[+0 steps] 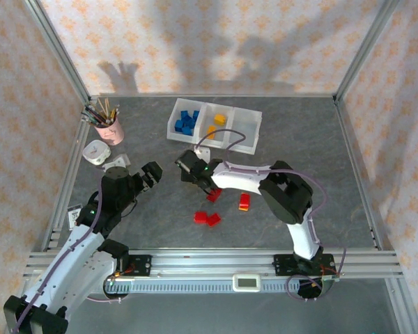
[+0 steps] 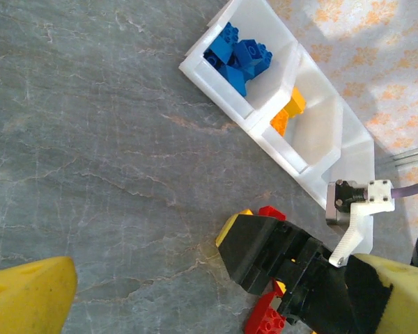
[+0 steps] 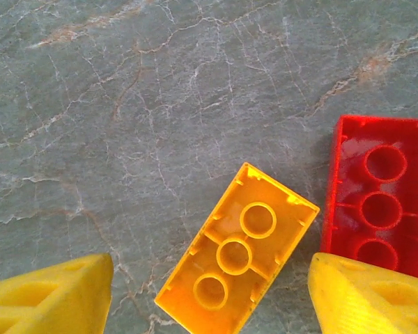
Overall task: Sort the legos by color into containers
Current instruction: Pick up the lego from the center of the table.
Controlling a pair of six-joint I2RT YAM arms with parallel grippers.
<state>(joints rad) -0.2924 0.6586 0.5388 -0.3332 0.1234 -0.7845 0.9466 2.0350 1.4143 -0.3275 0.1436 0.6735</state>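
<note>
The yellow-orange lego [image 3: 237,254] is below my right gripper with its long sides already between the open fingers, so my gripper should come down next and close on them.
A yellow-orange lego [image 3: 237,254] lies upside down on the grey table, between the yellow pads of my right gripper [image 3: 209,299]. The gripper is open and clear of the brick on both sides. A red lego [image 3: 380,202] lies upside down just right of it. From above, the right gripper [image 1: 198,182] hovers low in front of the containers [image 1: 249,145]. More red legos [image 1: 207,218] and a red-and-yellow one [image 1: 244,202] lie nearer the arms. Blue legos [image 1: 187,122] fill the left bin, and two yellow-orange ones sit in the middle bin. My left gripper [image 1: 153,174] hangs open and holds nothing.
A pink cup of pencils [image 1: 109,129] and a white round object [image 1: 96,151] stand at the left edge. Aluminium frame rails [image 1: 216,263] border the table on all sides. The left wrist view looks across at the right gripper's black body [image 2: 265,250] and the tray [image 2: 334,181].
</note>
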